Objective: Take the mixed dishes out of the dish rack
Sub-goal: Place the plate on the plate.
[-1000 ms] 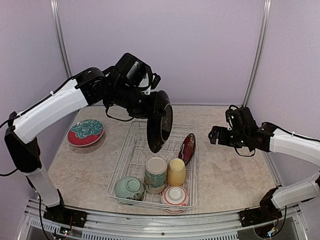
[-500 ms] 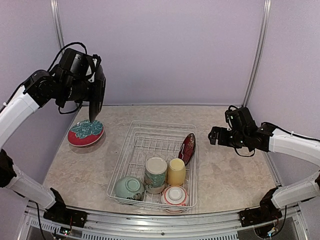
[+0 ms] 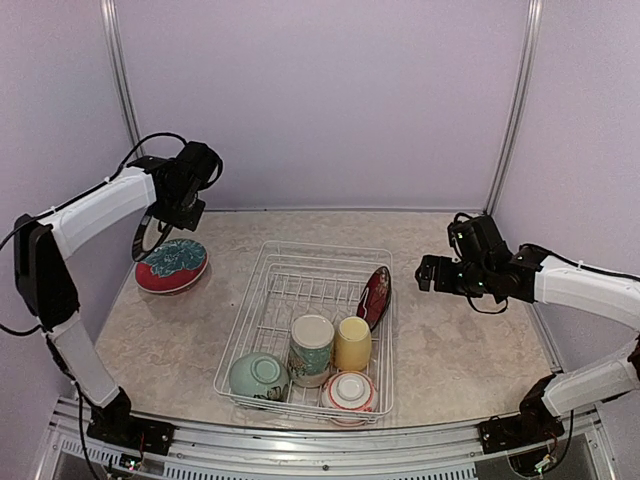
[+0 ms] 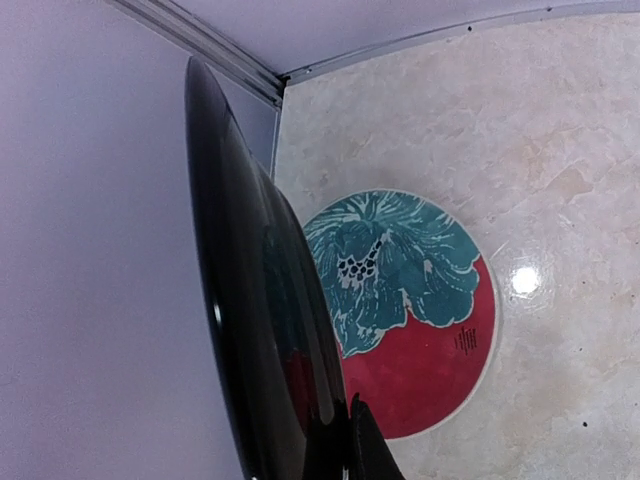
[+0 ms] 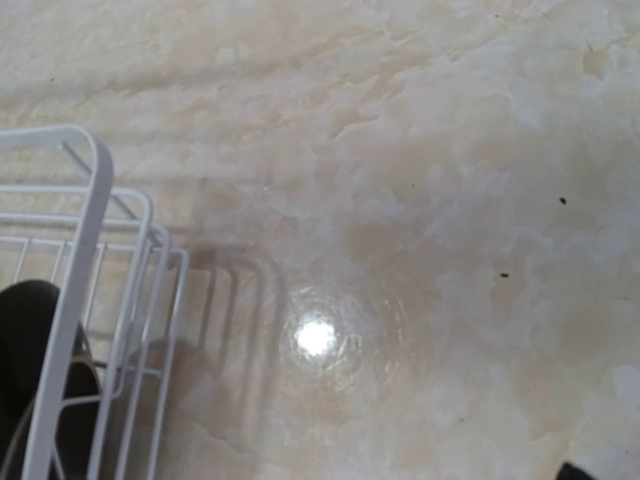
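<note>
The dark plate stands on edge, so my left gripper needs to tilt as it moves down next. It should release the dark plate's rim over the teal-and-red plate [image 3: 172, 264] [image 4: 410, 300], which lies below it.
My left gripper [image 3: 160, 222] is shut on the rim of a dark plate [image 3: 142, 236], held on edge just above and behind a teal-and-red plate [image 3: 172, 264] that lies on the table. The left wrist view shows the dark plate [image 4: 250, 300] edge-on, with my gripper [image 4: 345, 440] pinching its rim over the teal-and-red plate [image 4: 410, 300]. The dish rack [image 3: 262, 292] holds a red floral plate [image 3: 375, 296] standing in a slot, a tall green patterned mug [image 3: 311, 348], a yellow cup [image 3: 352, 343], a pale-green bowl [image 3: 259, 376] and a red-and-white bowl [image 3: 350, 392]. My right gripper [image 3: 428, 272] hovers open and empty to the right of the rack.
The rack's white wire corner [image 5: 85, 250] fills the left of the right wrist view, beside marbled tabletop [image 5: 400, 200]. Purple walls close in at the back and on both sides, the left one near the dark plate.
The left arm has carried the dark plate from above the rack leftward and down to the teal-and-red plate. The right arm has stayed put.
</note>
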